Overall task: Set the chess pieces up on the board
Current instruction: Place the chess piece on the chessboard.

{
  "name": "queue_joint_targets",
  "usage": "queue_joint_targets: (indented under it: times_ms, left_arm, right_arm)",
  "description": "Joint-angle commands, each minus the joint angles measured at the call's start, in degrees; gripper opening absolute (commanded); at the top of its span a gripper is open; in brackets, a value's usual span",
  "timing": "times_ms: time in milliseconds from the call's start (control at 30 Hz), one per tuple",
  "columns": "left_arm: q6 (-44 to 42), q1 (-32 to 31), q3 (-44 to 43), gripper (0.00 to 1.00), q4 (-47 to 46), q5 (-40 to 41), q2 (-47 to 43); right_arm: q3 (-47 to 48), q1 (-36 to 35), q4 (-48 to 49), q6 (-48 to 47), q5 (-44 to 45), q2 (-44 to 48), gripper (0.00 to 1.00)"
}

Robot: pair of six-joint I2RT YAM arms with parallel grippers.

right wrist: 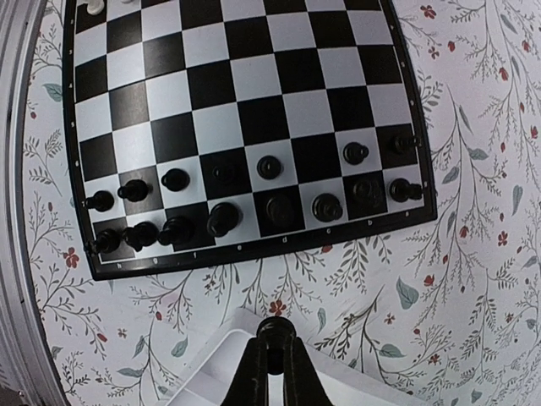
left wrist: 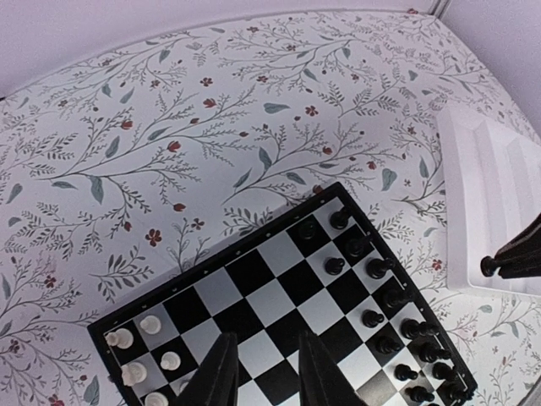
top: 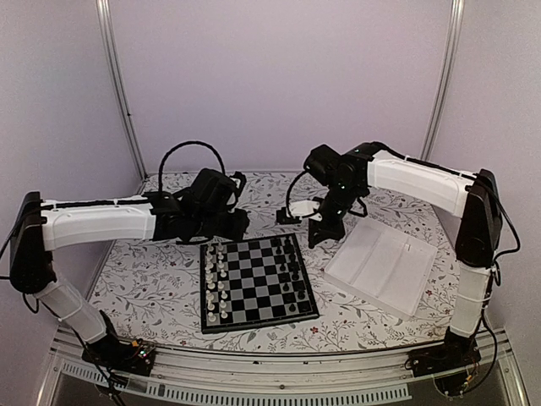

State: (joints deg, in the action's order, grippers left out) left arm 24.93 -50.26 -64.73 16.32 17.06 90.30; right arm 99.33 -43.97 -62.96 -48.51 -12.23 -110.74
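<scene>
I need to move my right gripper to the left in the top view next and down onto the empty dark square (top: 281, 260) (right wrist: 315, 162). I will release the black pawn there, in the gap in its row.
The board (top: 254, 254) lies mid-table, white chessmen along its left side, several black chess pieces (top: 292, 275) along its right side. It also shows in the left wrist view (left wrist: 254, 275) and the right wrist view (right wrist: 245, 110). My right gripper (right wrist: 275, 351) is shut on one black piece (right wrist: 275, 331), held above the corner of the white tray (right wrist: 211, 364), off the board's right edge. In the top view that gripper (top: 324, 230) hangs just right of the board's far corner. My left gripper (left wrist: 264, 372) is open and empty above the board's far left part.
The white ridged tray (top: 380, 266) lies right of the board; it also shows in the left wrist view (left wrist: 490, 194). Floral cloth (top: 152, 271) covers the table. Both arms reach over the far side of the table.
</scene>
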Motion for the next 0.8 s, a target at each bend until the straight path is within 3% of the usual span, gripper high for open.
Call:
queue_joint_targets:
  times_ms: [0,300,767]
  left_arm:
    - [2.1,1.6,4.9,0.28,-0.3,3.5,-5.4]
    - [2.9,2.4,9.8,0.29,-0.8,3.5,-11.5]
    - [1.8,3.0,12.6,0.29,-1.9,3.4,-13.4]
  right_arm:
    - [6.6,-2.9,-0.6,2.1,1.0,-5.7,0.0]
    - [20.0,-5.3,-1.6,3.3,1.6,-18.9,0.0]
    - [23.5,-6.4,-1.2,4.9,0.9,-25.2,0.0]
